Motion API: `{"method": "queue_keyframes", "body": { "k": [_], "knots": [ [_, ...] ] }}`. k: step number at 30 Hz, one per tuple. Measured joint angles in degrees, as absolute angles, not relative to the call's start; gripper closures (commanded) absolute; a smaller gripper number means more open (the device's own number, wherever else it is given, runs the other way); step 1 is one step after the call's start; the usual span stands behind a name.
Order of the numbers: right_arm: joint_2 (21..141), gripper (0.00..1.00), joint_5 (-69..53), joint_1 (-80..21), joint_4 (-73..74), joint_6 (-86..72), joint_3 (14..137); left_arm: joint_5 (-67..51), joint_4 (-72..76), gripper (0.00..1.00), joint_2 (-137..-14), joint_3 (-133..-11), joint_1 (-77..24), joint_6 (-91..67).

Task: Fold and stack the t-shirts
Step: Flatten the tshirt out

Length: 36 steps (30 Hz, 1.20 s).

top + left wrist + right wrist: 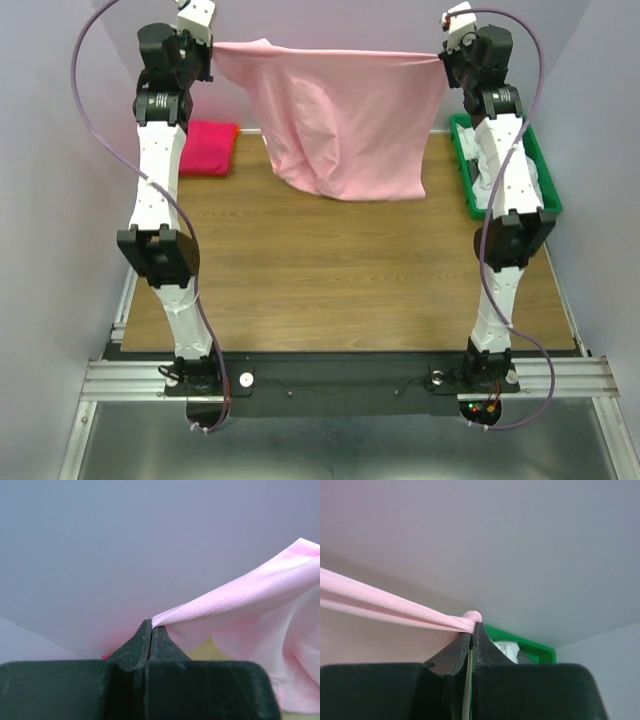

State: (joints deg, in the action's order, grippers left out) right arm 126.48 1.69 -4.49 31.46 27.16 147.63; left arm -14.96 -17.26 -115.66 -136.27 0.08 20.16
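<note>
The pink corner of the shirt goes back and down with my right gripper next onto the bare near tabletop for release, since that wood lies open.
A pink t-shirt (pixel 345 115) hangs stretched in the air over the far part of the wooden table (pixel 340 270), its lower edge hanging near the tabletop. My left gripper (pixel 212 45) is shut on its left top corner (pixel 210 607), the jaws pressed together (pixel 151 625). My right gripper (pixel 443 55) is shut on its right top corner (pixel 395 607), the jaws together at the cloth (pixel 473 625). A folded red t-shirt (pixel 208 147) lies on the table at the far left.
A green bin (pixel 545 180) with white and grey cloth stands at the far right edge of the table; it also shows in the right wrist view (pixel 535 650). Purple walls close in behind and at both sides.
</note>
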Motion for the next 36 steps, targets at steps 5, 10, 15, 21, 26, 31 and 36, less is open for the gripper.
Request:
{"method": "queue_keyframes", "body": {
  "k": [5, 10, 15, 21, 26, 31, 36],
  "knots": [
    [115.09, 0.99, 2.57, -4.89, 20.53, 27.11, 136.70, -13.98, -5.69, 1.00, -103.31, -123.42, 0.10, 19.75],
    [105.25, 0.99, 1.39, -4.91, 11.68, 28.36, 131.28, -15.11, 2.63, 1.00, -88.84, -112.36, 0.14, 23.27],
    [92.05, 1.00, -3.84, -4.82, 5.74, 32.01, 109.45, -18.46, 7.20, 1.00, -75.24, -90.83, 1.17, 30.00],
    [81.06, 0.99, -9.50, -4.34, 10.66, 38.11, 73.84, -23.46, -1.87, 1.00, -66.41, -61.06, 2.00, 42.61],
    [70.28, 0.99, -12.58, -3.81, 22.26, 45.76, 49.10, -26.57, -20.99, 1.00, -57.58, -42.24, 0.23, 55.64],
    [62.63, 0.84, -13.06, -3.68, 28.93, 52.18, 42.17, -26.70, -31.64, 0.92, -48.29, -37.89, -5.10, 64.62],
    [62.33, 0.06, -13.45, -3.38, 39.22, 57.47, 42.85, -25.78, -41.54, 0.15, -47.77, -38.00, -6.68, 69.34]
  ]
}}
